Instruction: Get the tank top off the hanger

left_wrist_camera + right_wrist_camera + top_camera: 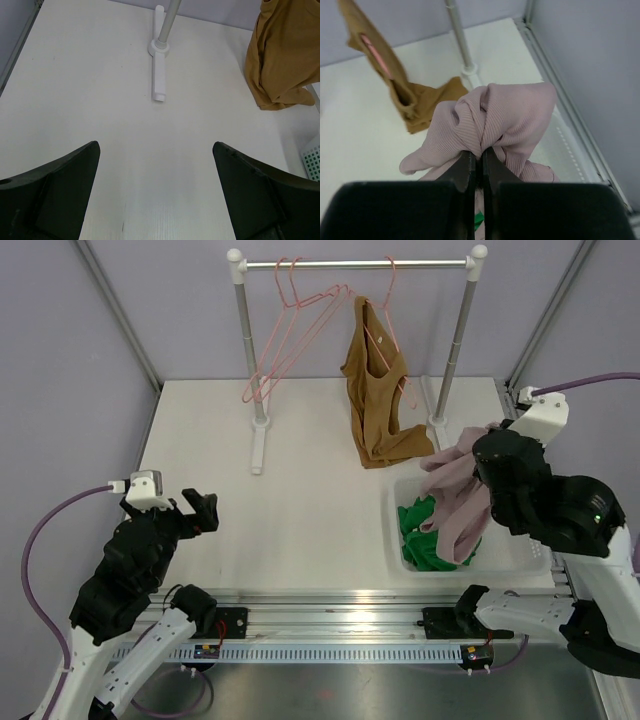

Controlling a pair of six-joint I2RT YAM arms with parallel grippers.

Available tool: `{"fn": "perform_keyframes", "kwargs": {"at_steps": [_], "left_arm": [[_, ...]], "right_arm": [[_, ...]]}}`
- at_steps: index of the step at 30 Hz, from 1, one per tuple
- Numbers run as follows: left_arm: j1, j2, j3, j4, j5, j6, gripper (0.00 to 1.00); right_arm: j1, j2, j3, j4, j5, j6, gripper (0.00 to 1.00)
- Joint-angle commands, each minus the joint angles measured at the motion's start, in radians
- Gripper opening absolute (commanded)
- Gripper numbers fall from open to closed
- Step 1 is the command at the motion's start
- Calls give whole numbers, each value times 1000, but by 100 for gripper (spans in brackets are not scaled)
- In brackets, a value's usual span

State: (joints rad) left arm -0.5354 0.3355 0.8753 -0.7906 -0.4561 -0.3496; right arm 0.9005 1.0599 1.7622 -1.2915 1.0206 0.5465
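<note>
My right gripper comes down in toward the green clothes next and releases the pink garment beside them, since it already drapes into the white basket.
A brown tank top hangs on a pink hanger from the rack rail; it also shows in the left wrist view and the right wrist view. My right gripper is shut on a bunched pink ribbed garment, held above the white basket. In the top view that pink garment drapes down from the right gripper into the basket. My left gripper hovers open over bare table at the near left, nothing between its fingers.
Two empty pink hangers hang on the white rack, whose left post and foot stand ahead of the left gripper. Green clothes lie in the basket. Purple walls and metal frame posts enclose the table.
</note>
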Motion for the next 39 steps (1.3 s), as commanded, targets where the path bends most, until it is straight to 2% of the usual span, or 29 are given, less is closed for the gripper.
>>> {"fn": "perform_keyframes", "kwargs": {"at_steps": [1, 8, 13, 15, 18, 21, 24, 27, 28, 29, 30, 35, 37, 38, 39], "left_arm": [[2, -4, -2, 56, 7, 20, 99], [2, -1, -7, 65, 31, 24, 99], [2, 0, -6, 68, 45, 27, 99], [2, -7, -6, 65, 43, 26, 99], [2, -30, -6, 60, 30, 21, 99], [2, -56, -7, 59, 14, 17, 99], [2, -75, -7, 51, -10, 6, 99], [3, -58, 7, 22, -87, -34, 99], [14, -49, 11, 13, -110, -46, 99], [24, -38, 16, -4, -140, -57, 99], [40, -18, 21, -6, -145, -63, 99], [185, 39, 24, 11, -89, -55, 99], [247, 51, 24, 22, -64, -35, 99], [264, 60, 25, 33, -40, -29, 99], [273, 66, 30, 34, -32, -22, 99]], "right_arm": [[-115, 43, -142, -36, 17, 55, 0], [-374, 19, -492, 90, -152, 165, 0], [-477, -70, -783, 391, -356, 251, 0], [-500, -101, -883, 451, -347, 372, 0], [-544, -74, -963, 498, -347, 464, 0], [-595, 39, -988, 566, -405, 425, 0], [-603, 153, -942, 470, -352, 448, 0], [-601, 119, -916, 400, -310, 458, 3], [-601, 94, -908, 406, -310, 437, 6], [-603, 66, -897, 406, -309, 416, 24], [-603, 14, -864, 388, -294, 388, 99], [-601, -81, -709, 324, -263, 227, 99], [-603, -104, -633, 319, -306, 153, 100], [-603, -112, -613, 330, -342, 50, 99], [-603, -126, -571, 345, -426, 3, 99]]}}
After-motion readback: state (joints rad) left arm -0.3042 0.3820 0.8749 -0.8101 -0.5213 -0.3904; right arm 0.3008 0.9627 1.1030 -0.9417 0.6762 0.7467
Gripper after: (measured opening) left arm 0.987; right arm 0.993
